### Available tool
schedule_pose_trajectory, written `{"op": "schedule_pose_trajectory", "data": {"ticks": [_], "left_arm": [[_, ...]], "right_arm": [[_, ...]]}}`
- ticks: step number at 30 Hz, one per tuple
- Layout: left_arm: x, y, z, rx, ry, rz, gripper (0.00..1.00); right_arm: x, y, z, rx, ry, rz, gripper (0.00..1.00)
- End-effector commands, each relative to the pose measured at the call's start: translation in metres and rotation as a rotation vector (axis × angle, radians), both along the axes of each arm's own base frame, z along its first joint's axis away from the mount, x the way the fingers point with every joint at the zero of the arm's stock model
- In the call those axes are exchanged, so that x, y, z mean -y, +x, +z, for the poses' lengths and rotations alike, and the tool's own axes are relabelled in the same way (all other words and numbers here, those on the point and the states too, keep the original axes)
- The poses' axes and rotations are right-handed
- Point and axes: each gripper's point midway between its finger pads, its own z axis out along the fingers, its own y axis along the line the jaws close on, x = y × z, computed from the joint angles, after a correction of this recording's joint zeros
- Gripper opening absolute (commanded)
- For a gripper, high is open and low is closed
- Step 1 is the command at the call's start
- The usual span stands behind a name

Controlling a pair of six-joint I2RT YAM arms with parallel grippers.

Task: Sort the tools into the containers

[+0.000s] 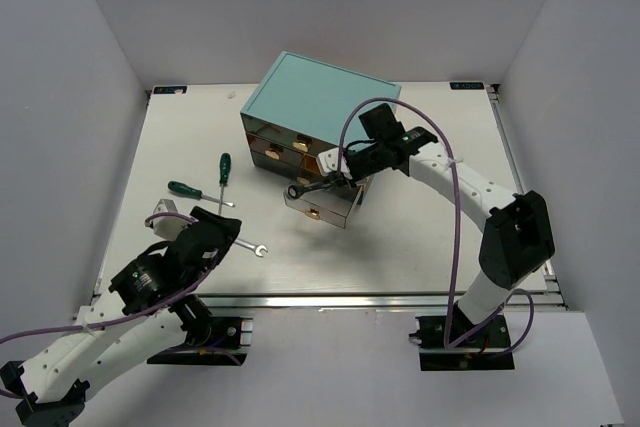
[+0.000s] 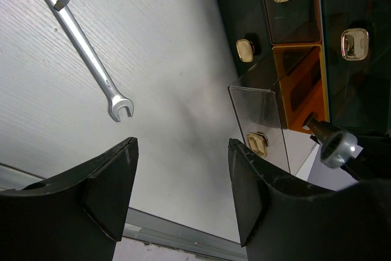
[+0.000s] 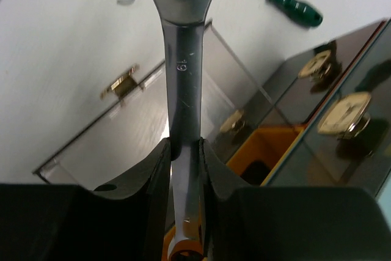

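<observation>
The silver wrench goes down in my right gripper into the pulled-out clear drawer point(image 1: 322, 205) point(image 3: 137, 136) next for release there, since the drawer's open top lies below the gripper.
My right gripper point(image 1: 340, 175) is shut on a silver wrench point(image 3: 182, 71) and holds it over the pulled-out clear drawer point(image 1: 322, 205) of the teal chest point(image 1: 322, 97). The wrench also shows in the top view point(image 1: 312, 187), ring end toward the left. A second silver wrench point(image 1: 252, 246) lies on the table near my left gripper point(image 1: 222, 239), which is open and empty; it shows in the left wrist view point(image 2: 85, 47) ahead of the fingers. Two green-handled screwdrivers point(image 1: 224, 169) point(image 1: 184, 189) lie left of the chest. The yellow-and-black screwdriver is out of view.
The open drawer point(image 2: 269, 120) stands out from the chest front with its gold handle point(image 2: 258, 143) toward me. Closed drawers with gold handles point(image 2: 354, 43) fill the rest of the front. White walls enclose the table point(image 1: 400, 247) on three sides.
</observation>
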Motion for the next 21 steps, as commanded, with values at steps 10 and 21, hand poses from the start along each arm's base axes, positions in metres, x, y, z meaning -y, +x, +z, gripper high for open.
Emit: {"op": "schedule_pose_trajectory", "data": {"ticks": [10, 21], "left_arm": [[-0.004, 0.001, 0.002, 0.014, 0.003, 0.013, 0.7], [-0.002, 0.002, 0.001, 0.013, 0.004, 0.011, 0.7]], "right_arm": [[0.016, 0.033, 0.002, 0.131, -0.087, -0.087, 0.0], [0.014, 0.042, 0.001, 0.092, -0.093, -0.228, 0.19]]}}
